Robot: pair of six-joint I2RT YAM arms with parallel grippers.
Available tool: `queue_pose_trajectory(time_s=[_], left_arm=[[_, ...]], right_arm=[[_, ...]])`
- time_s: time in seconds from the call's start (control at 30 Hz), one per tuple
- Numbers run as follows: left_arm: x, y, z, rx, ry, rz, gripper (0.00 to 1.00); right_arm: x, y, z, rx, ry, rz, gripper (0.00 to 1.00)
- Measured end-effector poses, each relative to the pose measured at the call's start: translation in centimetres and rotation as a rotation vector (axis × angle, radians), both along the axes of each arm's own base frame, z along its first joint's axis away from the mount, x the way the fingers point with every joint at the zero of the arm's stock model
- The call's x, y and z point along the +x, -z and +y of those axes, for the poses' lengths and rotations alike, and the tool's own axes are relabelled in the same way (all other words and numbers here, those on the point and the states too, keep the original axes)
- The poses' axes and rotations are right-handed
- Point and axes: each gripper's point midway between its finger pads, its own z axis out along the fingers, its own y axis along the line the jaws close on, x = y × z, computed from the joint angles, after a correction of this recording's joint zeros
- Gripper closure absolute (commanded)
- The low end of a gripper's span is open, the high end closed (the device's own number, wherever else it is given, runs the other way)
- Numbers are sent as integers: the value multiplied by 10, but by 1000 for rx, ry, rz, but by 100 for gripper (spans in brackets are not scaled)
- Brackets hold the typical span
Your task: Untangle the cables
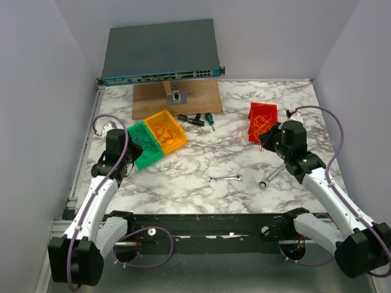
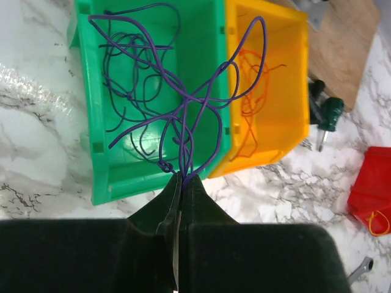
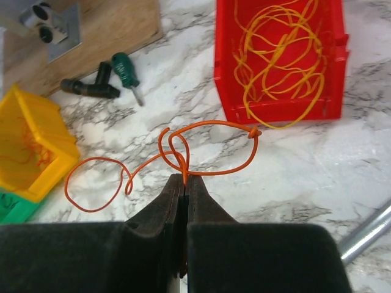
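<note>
My right gripper carries the curly orange cable from the red bin [image 1: 263, 116] to the left in the top view next, over the yellow bin [image 1: 165, 132], where orange cables already lie.
My left gripper [image 2: 183, 177] is shut on a bunch of purple cables [image 2: 177, 97] and holds them above the green bin [image 2: 98, 152]; more purple cables lie inside it. My right gripper [image 3: 185, 178] is shut on a curly orange cable [image 3: 201, 146] and holds it above the marble just before the red bin [image 3: 281, 110], which holds yellow cables [image 3: 281, 55]. The yellow bin [image 2: 275, 116] holds orange cables [image 2: 253, 97]. In the top view the left gripper [image 1: 125, 152] is by the green bin [image 1: 144, 155] and the right gripper [image 1: 269, 141] by the red bin [image 1: 263, 116].
A wrench [image 1: 225, 178] and a ratchet handle [image 1: 272, 176] lie on the marble near the front. A screwdriver [image 1: 209, 120] and black bits [image 1: 189, 118] lie before a wooden board [image 1: 177, 97]. A network switch [image 1: 160, 52] stands at the back.
</note>
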Motion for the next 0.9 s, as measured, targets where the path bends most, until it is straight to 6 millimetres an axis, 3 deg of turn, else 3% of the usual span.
queue_pose_trajectory(time_s=[0.07,0.1,0.2,0.27,0.4,0.5,0.63,0.9], left_arm=[[6,15,2,-18,-18,49,97],[8,24,3,-23,-27,77,90],[13,43,4,-36,-44,134,59],[14,50,3,-39,-44,154,44],[16,51,1,-38,-25,156,4],[17,38,1,-31,-14,125,1],[9,-2,3,-22,-2,29,1],[-13,-96,11,78,42,-165,1]], right_arm=[[0,-4,11,24,-54,1,99],[0,-7,17,33,-79,-5,99],[2,-22,39,56,-158,-38,99],[3,-34,59,62,-217,-65,99],[2,-49,124,59,-364,-97,99],[0,-44,175,44,-449,-92,99],[7,-20,231,-1,-514,-56,99],[66,4,322,-100,-489,-80,99]])
